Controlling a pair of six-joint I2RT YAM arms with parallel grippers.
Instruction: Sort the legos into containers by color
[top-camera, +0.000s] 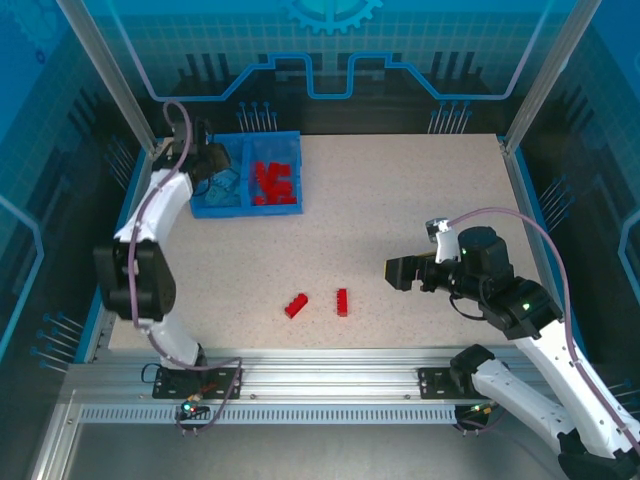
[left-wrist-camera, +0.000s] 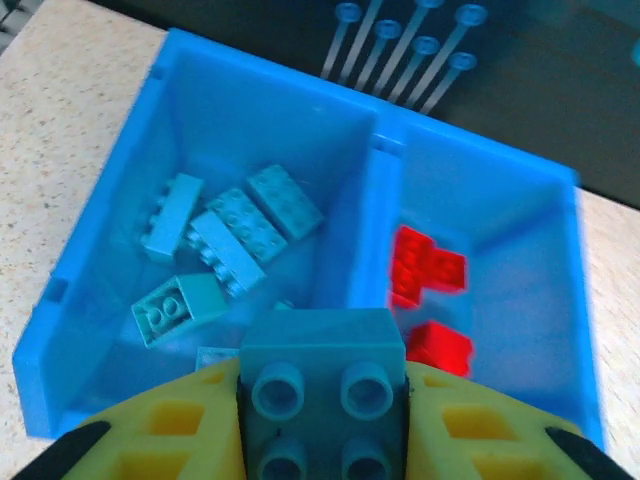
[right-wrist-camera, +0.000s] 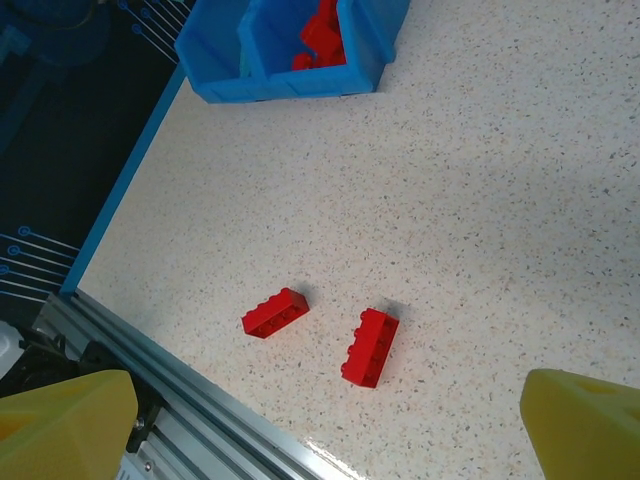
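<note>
My left gripper moves down toward the bin's section of light blue bricks below it next. It then releases the held brick there, because its color matches theirs.
The blue bin (top-camera: 290, 140) sits at the table's back left. Its left compartment (left-wrist-camera: 100, 330) holds several light blue bricks (left-wrist-camera: 235, 235), its right compartment (left-wrist-camera: 520, 330) several red bricks (left-wrist-camera: 428, 265). My left gripper (left-wrist-camera: 322, 400) hovers above the bin near the divider, shut on a light blue brick (left-wrist-camera: 322, 385) with its studs facing the camera. Two red bricks lie on the table near the front edge: one (top-camera: 296, 305) on the left, one (top-camera: 342, 301) on the right. My right gripper (top-camera: 400, 272) is open, off to the right of them, with nothing between its yellow fingers (right-wrist-camera: 65, 425).
An aluminium rail (top-camera: 330, 375) runs along the table's front edge, close to the two loose red bricks. Bare speckled tabletop (top-camera: 420, 200) spreads between the bin and my right arm. Blue enclosure walls ring the table.
</note>
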